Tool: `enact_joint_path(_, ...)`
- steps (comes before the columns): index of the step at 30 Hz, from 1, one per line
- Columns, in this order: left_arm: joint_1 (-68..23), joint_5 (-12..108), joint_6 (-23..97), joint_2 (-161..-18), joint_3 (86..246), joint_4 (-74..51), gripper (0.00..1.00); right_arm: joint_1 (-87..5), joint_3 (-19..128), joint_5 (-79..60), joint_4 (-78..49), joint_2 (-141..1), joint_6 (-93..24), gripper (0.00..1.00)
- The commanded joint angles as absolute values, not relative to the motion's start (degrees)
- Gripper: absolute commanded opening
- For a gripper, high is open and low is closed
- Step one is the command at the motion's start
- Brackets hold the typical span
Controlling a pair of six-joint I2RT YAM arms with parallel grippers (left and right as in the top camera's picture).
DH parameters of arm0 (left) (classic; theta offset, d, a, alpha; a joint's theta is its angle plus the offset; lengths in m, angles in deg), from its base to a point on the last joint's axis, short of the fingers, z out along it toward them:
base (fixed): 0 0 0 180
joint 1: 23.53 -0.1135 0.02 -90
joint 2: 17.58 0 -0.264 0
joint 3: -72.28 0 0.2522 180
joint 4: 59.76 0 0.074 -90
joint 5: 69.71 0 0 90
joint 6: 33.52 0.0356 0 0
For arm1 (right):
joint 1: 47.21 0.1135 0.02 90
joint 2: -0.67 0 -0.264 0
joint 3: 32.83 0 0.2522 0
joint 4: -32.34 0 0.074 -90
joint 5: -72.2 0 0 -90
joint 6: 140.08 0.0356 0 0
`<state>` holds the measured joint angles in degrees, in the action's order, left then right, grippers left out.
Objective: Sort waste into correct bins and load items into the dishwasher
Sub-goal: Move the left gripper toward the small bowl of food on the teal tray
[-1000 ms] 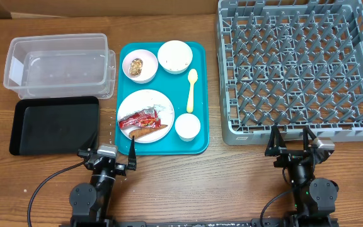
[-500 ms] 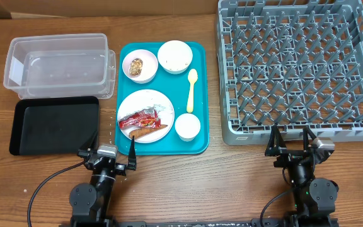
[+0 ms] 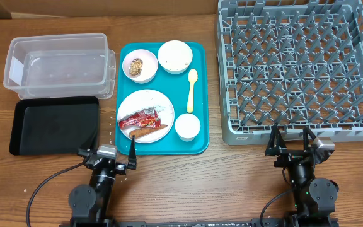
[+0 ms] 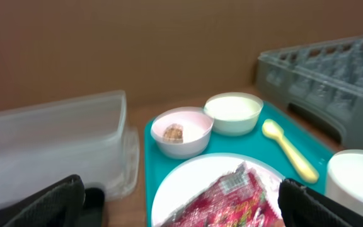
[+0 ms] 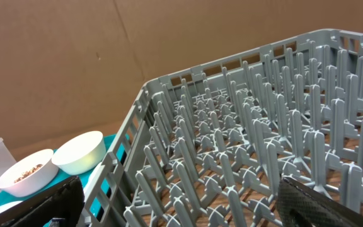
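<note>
The left gripper goes outward next, beyond the plate, to the pink bowl, tilts downward and brings its open fingers down astride the bowl's spoon-side rim.
A teal tray holds a white plate with a red wrapper and a brown scrap, a pink bowl with food bits, a white bowl, a yellow spoon and a small white cup. The grey dishwasher rack stands on the right. My left gripper is open and empty near the front edge, below the plate; the wrapper lies between its fingers in the left wrist view. My right gripper is open and empty in front of the rack.
A clear plastic bin stands at the back left, with a black tray in front of it. Bare wooden table lies along the front edge between the two arms.
</note>
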<state>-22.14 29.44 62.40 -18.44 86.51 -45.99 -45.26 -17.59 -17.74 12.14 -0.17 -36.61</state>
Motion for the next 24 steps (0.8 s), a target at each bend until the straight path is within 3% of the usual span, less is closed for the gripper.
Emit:
enact_joint_path(1,-22.56,35.80,57.85,-17.90,86.58,-51.47,1.00,-45.41,-17.88,-15.12,13.36,0.44,-36.56,1.00)
enact_joint_path(4,-22.56,34.90,53.04,-17.94,88.72,-52.35,1.00,-45.41,-17.48,-11.53,17.28,0.44,-34.86,1.00)
enact_joint_path(11,-22.56,34.92,54.42,-25.83,102.84,-44.41,1.00,-45.41,-11.52,-6.42,24.31,0.29,-33.39,1.00)
enact_joint_path(18,-22.49,35.99,55.20,-50.22,127.36,-36.13,1.00,-45.41,4.68,-2.40,12.73,-6.81,-37.39,1.00)
enact_joint_path(24,-21.27,38.11,55.23,-74.13,155.04,-16.90,1.00,-45.41,23.15,-2.09,-2.90,-21.44,-41.44,1.00)
